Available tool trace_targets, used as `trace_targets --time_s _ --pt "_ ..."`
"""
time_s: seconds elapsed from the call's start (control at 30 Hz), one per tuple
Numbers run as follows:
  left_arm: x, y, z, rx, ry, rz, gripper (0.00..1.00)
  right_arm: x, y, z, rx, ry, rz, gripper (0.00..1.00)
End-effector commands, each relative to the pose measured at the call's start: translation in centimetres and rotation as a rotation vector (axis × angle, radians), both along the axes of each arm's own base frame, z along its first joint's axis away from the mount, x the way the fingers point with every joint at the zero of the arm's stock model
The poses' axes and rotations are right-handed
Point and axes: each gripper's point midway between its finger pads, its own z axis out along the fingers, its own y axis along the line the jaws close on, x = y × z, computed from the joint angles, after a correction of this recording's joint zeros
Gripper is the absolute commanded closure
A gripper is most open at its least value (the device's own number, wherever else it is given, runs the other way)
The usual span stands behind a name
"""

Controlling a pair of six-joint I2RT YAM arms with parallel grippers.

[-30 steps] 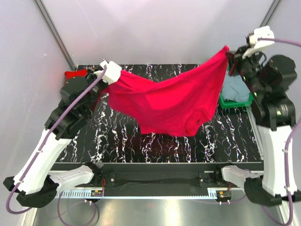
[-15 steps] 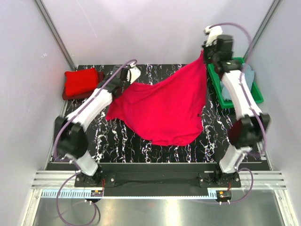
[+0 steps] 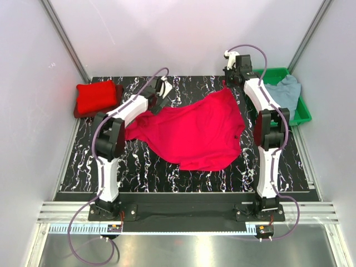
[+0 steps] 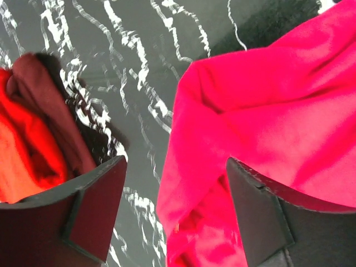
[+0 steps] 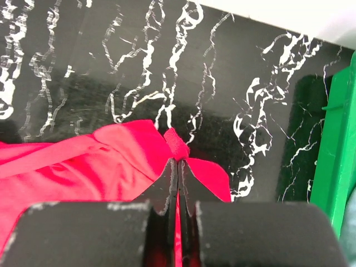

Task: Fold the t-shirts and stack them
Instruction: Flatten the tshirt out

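Note:
My left gripper is open and will move back and down onto the rumpled fold [image 3: 145,117] [image 4: 218,223] beside the turned-over flap, because the t-shirt lies bunched below and back of the gripper.
A bright red t-shirt [image 3: 192,130] lies spread and rumpled on the black marbled table [image 3: 139,167]. My left gripper [image 3: 161,92] hovers at its far left corner, open; in the left wrist view the fingers [image 4: 94,206] stand wide apart, and the cloth [image 4: 250,122] lies loose below them. My right gripper [image 3: 231,78] is shut on the shirt's far right corner, with a nub of red hem [image 5: 177,146] pinched between its jaws [image 5: 178,162]. A folded red t-shirt [image 3: 97,97] rests at the far left. A pale grey-blue t-shirt [image 3: 281,92] lies in the green tray.
The green plastic tray [image 3: 301,114] sits at the table's far right, its wall [image 5: 334,161] close to the right gripper. The folded red pile [image 4: 28,161] is just left of the left gripper. Both arms stretch far out over the table. Grey walls enclose the cell.
Both arms swung inward and down, laying the hanging red t-shirt onto the table. The left gripper opened and let go of its corner. The right gripper stays shut on its corner.

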Motion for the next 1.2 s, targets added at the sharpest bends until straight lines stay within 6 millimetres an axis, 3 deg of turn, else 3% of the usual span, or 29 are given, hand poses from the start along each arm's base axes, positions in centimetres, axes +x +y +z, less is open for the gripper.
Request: trace_targets --time_s 0.0,0.03,0.1,0.23,0.37,0.47,0.77,1.17 --pt "-1.6 -0.5 7.5 -0.177 -0.084 0.047 0.2 -0.4 1.4 7.2 0.05 -0.141 0.031 1.0" --pt "-2.4 -0.4 7.5 -0.19 -0.069 0.057 0.19 -0.8 1.3 6.5 0.047 -0.125 0.03 1.0" --pt "-4.4 -0.4 7.2 -0.223 -0.016 0.067 0.17 -1.3 1.3 7.0 0.047 -0.131 0.036 1.0" --pt "-8.1 0.6 4.6 -0.215 0.107 0.089 0.16 -2.1 1.3 7.6 0.048 -0.126 0.046 1.0" --pt "-10.3 0.8 2.9 -0.269 0.209 0.115 0.2 -2.4 1.4 8.2 0.055 -0.135 0.05 1.0" --pt "-11.4 -0.4 1.4 -0.325 0.29 0.103 0.24 -2.5 1.4 8.4 0.054 -0.137 0.05 1.0" --pt "-9.9 -1.7 -1.5 -0.375 0.353 0.131 0.29 -2.9 1.3 8.6 0.046 -0.138 0.052 1.0" --pt "-7.6 -0.8 -1.5 -0.384 0.321 0.179 0.32 -3.1 1.2 8.0 0.041 -0.127 0.054 1.0"
